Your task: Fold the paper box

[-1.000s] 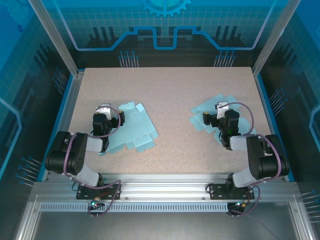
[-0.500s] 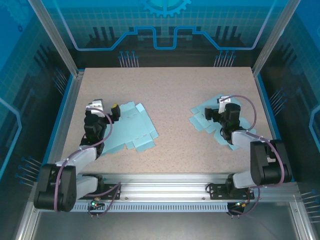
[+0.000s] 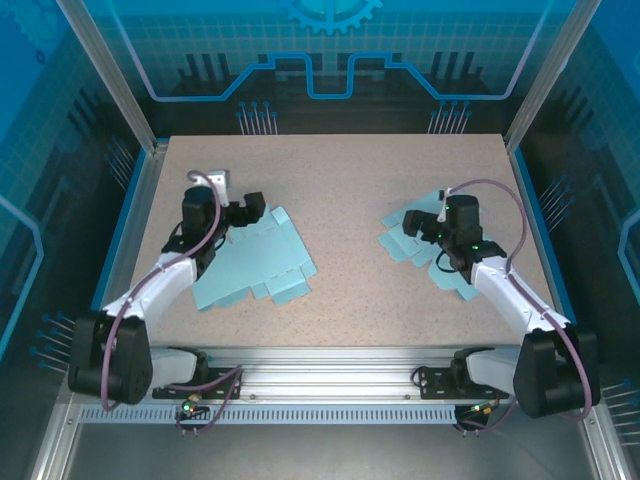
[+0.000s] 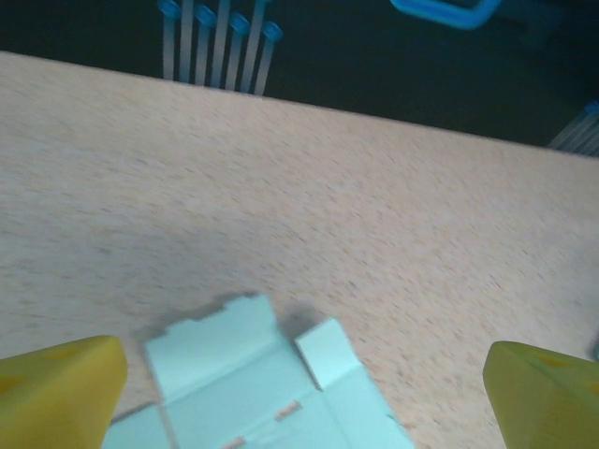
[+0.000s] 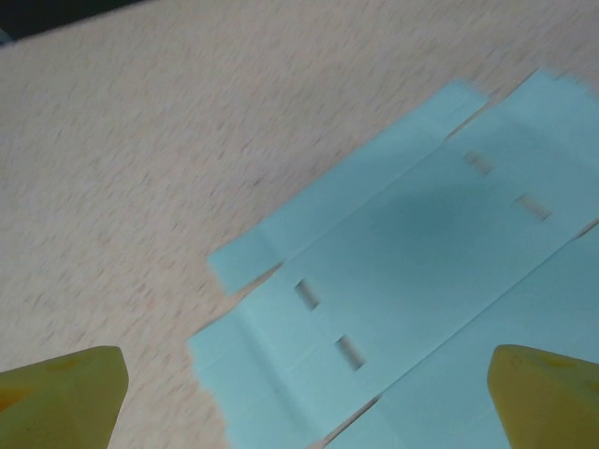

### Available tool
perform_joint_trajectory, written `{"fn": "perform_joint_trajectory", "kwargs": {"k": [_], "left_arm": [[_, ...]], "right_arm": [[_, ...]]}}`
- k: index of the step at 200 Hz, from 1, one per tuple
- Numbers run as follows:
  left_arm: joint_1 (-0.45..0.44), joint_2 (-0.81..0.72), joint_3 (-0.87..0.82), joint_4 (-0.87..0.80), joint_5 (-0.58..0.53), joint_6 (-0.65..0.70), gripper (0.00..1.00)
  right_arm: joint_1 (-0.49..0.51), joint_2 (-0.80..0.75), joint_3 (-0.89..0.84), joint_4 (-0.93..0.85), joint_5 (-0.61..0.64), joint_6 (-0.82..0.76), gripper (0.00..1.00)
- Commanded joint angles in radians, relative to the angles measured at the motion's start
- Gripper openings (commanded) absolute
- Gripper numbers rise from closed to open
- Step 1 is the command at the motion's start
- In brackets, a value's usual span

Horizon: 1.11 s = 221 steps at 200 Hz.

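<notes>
I will move my right gripper across the gap and down onto the facing edge of the left gripper's sheet next, because that edge is uncovered.
Two flat, unfolded light-blue paper box cut-outs lie on the speckled table. The left paper box sheet (image 3: 258, 262) has my left gripper (image 3: 238, 212) hovering over its far edge, open, with nothing between the yellow fingertips (image 4: 58, 393). In the left wrist view the sheet's far corner flaps (image 4: 245, 374) sit below the left gripper (image 4: 299, 412). The right sheet (image 3: 420, 243) lies under my right gripper (image 3: 432, 228), also open and empty. The right wrist view shows that slotted sheet (image 5: 421, 262) beneath the right gripper (image 5: 301, 402), whose fingertips (image 5: 547, 398) stand wide apart.
The beige table (image 3: 340, 180) is fenced by blue rails and aluminium posts (image 3: 532, 110). Bare tabletop lies between the two sheets and toward the far edge. Blue-tipped lines are printed on the wall beyond the table's far edge.
Both arms have unfolded from their tucked poses and reached out. The left gripper moved up and right to the left sheet's far edge; the right gripper shifted over the right sheet. Both stayed open.
</notes>
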Motion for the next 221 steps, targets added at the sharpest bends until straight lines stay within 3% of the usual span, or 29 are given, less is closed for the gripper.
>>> {"fn": "perform_joint_trajectory", "kwargs": {"k": [1,23,43,72,80,137,194,221], "left_arm": [[-0.017,0.122,0.118,-0.163,0.189,0.056,0.99],[-0.017,0.300,0.336,-0.373,0.307,0.183,0.99],[-0.017,0.443,0.546,-0.603,0.314,0.305,0.99],[-0.012,0.570,0.712,-0.755,0.314,0.407,0.99],[-0.011,0.590,0.740,-0.785,0.305,0.417,0.99],[-0.002,0.569,0.707,-0.712,0.299,0.379,0.99],[0.023,0.519,0.639,-0.659,0.290,0.368,0.99],[0.028,0.511,0.623,-0.652,0.294,0.360,0.99]], "right_arm": [[0.073,0.006,0.044,-0.155,-0.020,0.100,1.00],[0.111,0.003,0.052,-0.154,-0.048,0.117,1.00],[0.134,0.007,0.065,-0.165,-0.065,0.121,1.00],[0.204,0.059,0.085,-0.146,-0.146,0.132,1.00],[0.234,0.088,0.095,-0.127,-0.173,0.144,0.96],[0.432,0.420,0.226,0.056,-0.378,0.246,0.75],[0.476,0.671,0.334,0.153,-0.488,0.298,0.59],[0.486,0.732,0.383,0.148,-0.502,0.295,0.57]]}}
